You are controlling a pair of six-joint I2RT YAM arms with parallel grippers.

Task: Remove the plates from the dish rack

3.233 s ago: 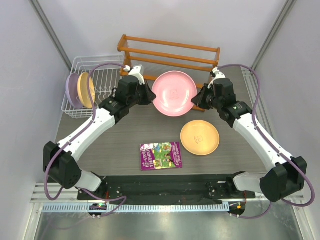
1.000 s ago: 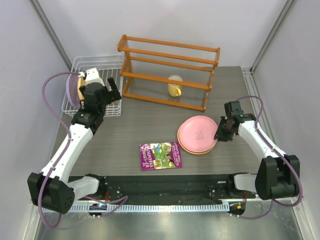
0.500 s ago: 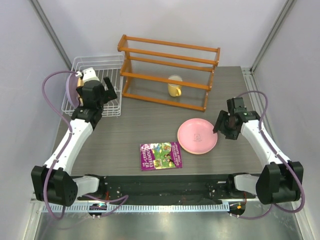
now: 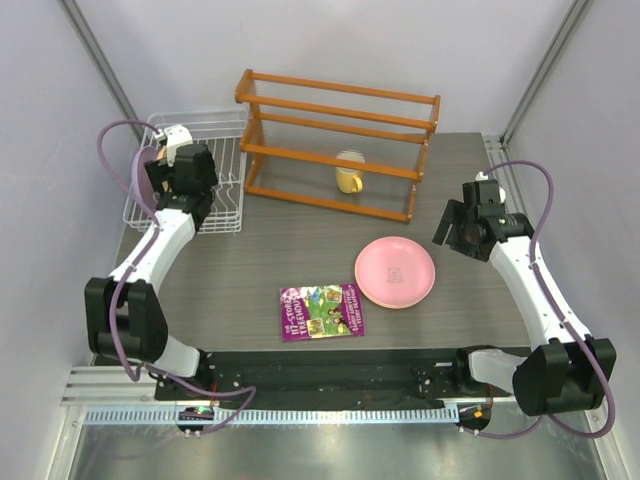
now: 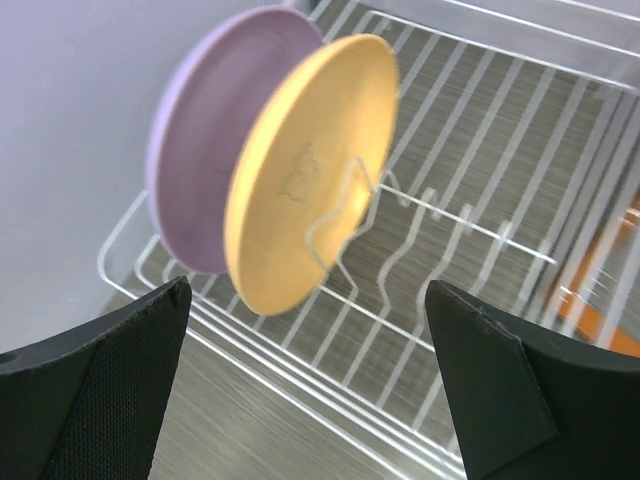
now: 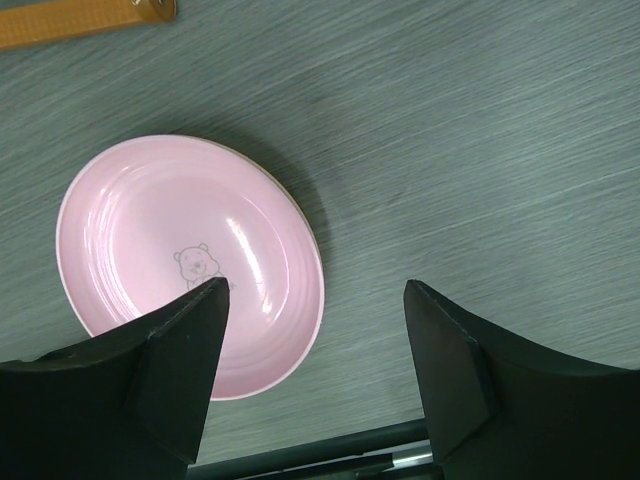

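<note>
I next need to lower my left gripper, moving to the left in the wrist view, to straddle the yellow-orange plate's near rim (image 5: 241, 238), because it stands below my gripper and off-centre to that side.
In the left wrist view a yellow-orange plate (image 5: 300, 170) and a lavender plate (image 5: 205, 130) stand on edge in the white wire dish rack (image 5: 480, 230). My left gripper (image 5: 308, 285) hangs open just short of them with nothing between its fingers. From above, that left gripper (image 4: 190, 178) sits over the dish rack (image 4: 225, 125) and covers most of the yellow-orange plate. A pink plate (image 4: 395, 271) lies flat on the table. My right gripper (image 4: 450, 232) is raised to the right of it, open and empty. In the right wrist view the right gripper (image 6: 315, 285) hovers over the near rim of the pink plate (image 6: 180, 250).
An orange wooden shelf rack (image 4: 335, 140) stands at the back, with a small yellow mug (image 4: 348, 172) in it. A purple booklet (image 4: 322, 310) lies near the front, left of the pink plate. The grey walls close in on both sides.
My right gripper set the pink plate on another yellow-orange one on the table, opened and lifted away to the right. My left arm swung back over the dish rack.
</note>
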